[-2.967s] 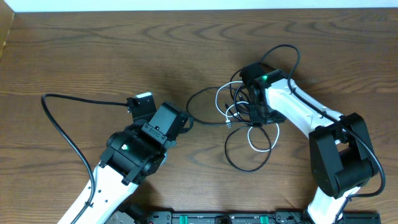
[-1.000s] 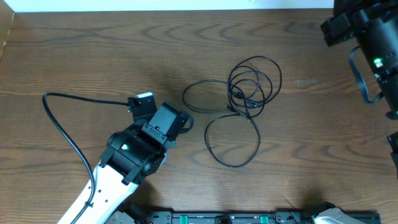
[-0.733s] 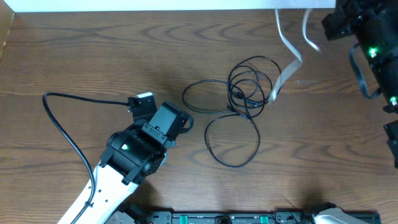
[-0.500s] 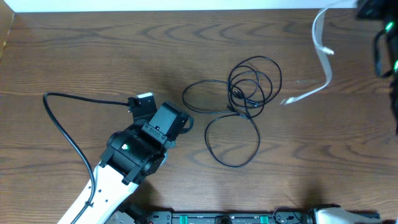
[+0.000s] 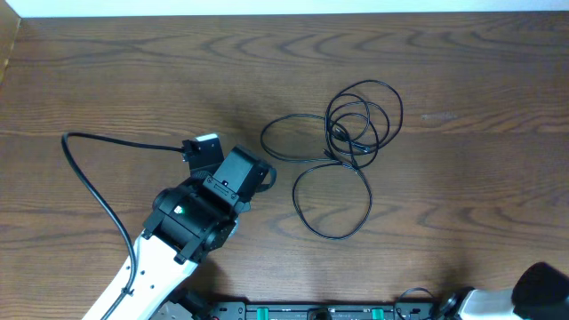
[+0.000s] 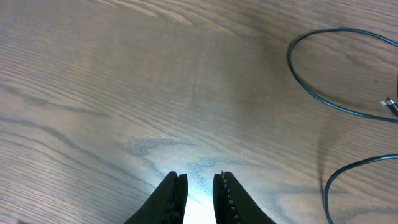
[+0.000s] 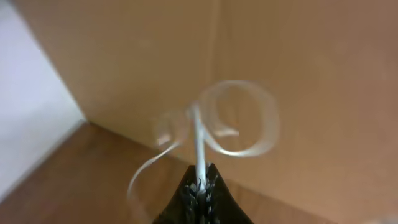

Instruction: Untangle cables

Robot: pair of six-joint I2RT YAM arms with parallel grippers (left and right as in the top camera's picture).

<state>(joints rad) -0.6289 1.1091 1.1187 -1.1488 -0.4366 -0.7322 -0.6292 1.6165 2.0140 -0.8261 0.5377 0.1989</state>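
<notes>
My right gripper will next tip down and lower the white cable onto open wood at the bottom end of the tan surface, away from the black loops.
A thin black cable (image 5: 356, 133) lies on the wooden table in several loose overlapping loops, with a larger loop (image 5: 331, 203) toward the front. Its curves also show in the left wrist view (image 6: 329, 102) at the right. My left gripper (image 5: 269, 175) hovers well above bare wood just left of the cable, its jaws slightly apart and empty (image 6: 199, 190). My right gripper (image 7: 200, 183) is outside the overhead view. It is shut on a thin white cable (image 7: 198, 137) that hangs in blurred loops in front of a tan surface.
The left arm's thicker black wire (image 5: 89, 169) curves across the table's left side. Part of the right arm (image 5: 544, 293) shows at the lower right corner. A black rail (image 5: 320, 311) runs along the front edge. A white strip (image 5: 267, 7) borders the far edge.
My right gripper pulled the white cable out of the tangle, lifted it up and to the right, and left the overhead view. The black cable stayed on the table. The left arm has not moved.
</notes>
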